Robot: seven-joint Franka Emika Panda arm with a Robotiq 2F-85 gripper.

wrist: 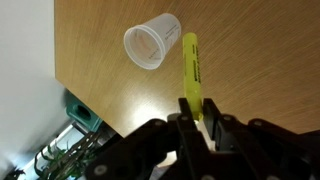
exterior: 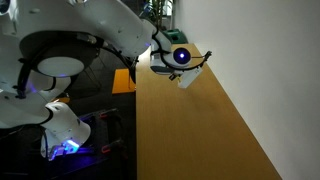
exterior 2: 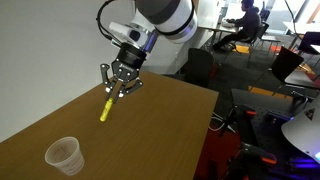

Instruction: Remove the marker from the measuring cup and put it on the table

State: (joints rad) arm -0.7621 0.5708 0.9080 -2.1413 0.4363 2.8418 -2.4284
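Observation:
The wood beside the measuring cup is bare, so I will turn my gripper, lower it away from the cup and let go of the marker [exterior 2: 106,107] over that open tabletop.
My gripper [exterior 2: 118,90] hangs over the brown wooden table [exterior 2: 160,125] and is shut on the top end of a yellow marker [exterior 2: 106,107]. The marker points down and hangs clear of the wood. In the wrist view the marker [wrist: 191,62] sticks out from between the fingers [wrist: 186,112], with its free end beside the measuring cup [wrist: 152,45]. The translucent cup [exterior 2: 63,155] stands empty on the table, apart from the marker and nearer the table's corner. In an exterior view the gripper [exterior: 186,78] is near the wall above the table [exterior: 200,135].
A white wall [exterior: 270,70] runs along one long side of the table. A small teal stand [exterior: 123,80] sits past the table's far end. The robot base is lit blue. Office chairs [exterior 2: 200,65] and a seated person [exterior 2: 243,22] are beyond the table.

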